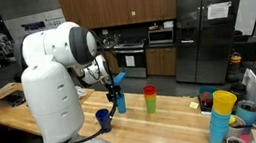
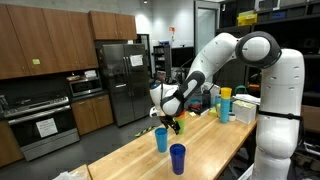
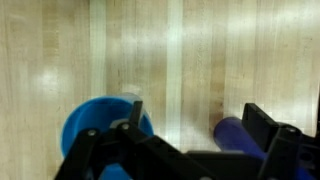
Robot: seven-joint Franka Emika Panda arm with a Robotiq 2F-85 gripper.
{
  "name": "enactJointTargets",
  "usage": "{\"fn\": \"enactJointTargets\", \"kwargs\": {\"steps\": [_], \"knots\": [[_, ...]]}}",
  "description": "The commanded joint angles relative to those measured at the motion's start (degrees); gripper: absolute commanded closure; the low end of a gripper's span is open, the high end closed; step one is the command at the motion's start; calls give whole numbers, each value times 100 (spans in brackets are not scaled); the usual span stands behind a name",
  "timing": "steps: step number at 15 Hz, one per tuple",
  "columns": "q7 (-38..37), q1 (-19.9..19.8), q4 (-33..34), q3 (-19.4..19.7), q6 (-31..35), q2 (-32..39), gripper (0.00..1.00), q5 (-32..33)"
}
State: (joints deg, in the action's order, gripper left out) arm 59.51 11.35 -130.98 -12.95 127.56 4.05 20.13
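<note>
My gripper will next shift onto the light blue cup's rim by the dark blue cup, as the light blue cup is to the left in the wrist view, outside the finger gap.
My gripper (image 3: pixel 200 120) is open and empty, hovering above a wooden table (image 3: pixel 180 50). In the wrist view a light blue cup (image 3: pixel 100 130) sits under the left finger and a dark blue cup (image 3: pixel 232 135) lies by the right finger, with bare wood between them. In both exterior views the gripper (image 1: pixel 116 81) (image 2: pixel 175 121) hangs just above and beside the upright light blue cup (image 1: pixel 120 103) (image 2: pixel 161 138). The dark blue cup (image 1: pixel 103 118) (image 2: pixel 178 157) stands close by, nearer the table's edge.
A stack of red, green and orange cups (image 1: pixel 151 98) stands beyond the light blue cup. A yellow-and-blue cup stack (image 1: pixel 220 115) (image 2: pixel 224 104) and small items sit at the table's far end. Kitchen cabinets, an oven and a steel fridge (image 1: pixel 208 30) stand behind.
</note>
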Motion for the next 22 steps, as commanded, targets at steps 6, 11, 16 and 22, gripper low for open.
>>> {"fn": "enactJointTargets", "kwargs": {"steps": [6, 11, 16, 22], "knots": [[607, -94, 411, 31, 154, 514, 0, -267], [1023, -92, 616, -44, 143, 723, 0, -487], [1249, -145, 782, -28, 157, 871, 32, -670], [1567, -275, 936, -26, 103, 870, 78, -1034]]}}
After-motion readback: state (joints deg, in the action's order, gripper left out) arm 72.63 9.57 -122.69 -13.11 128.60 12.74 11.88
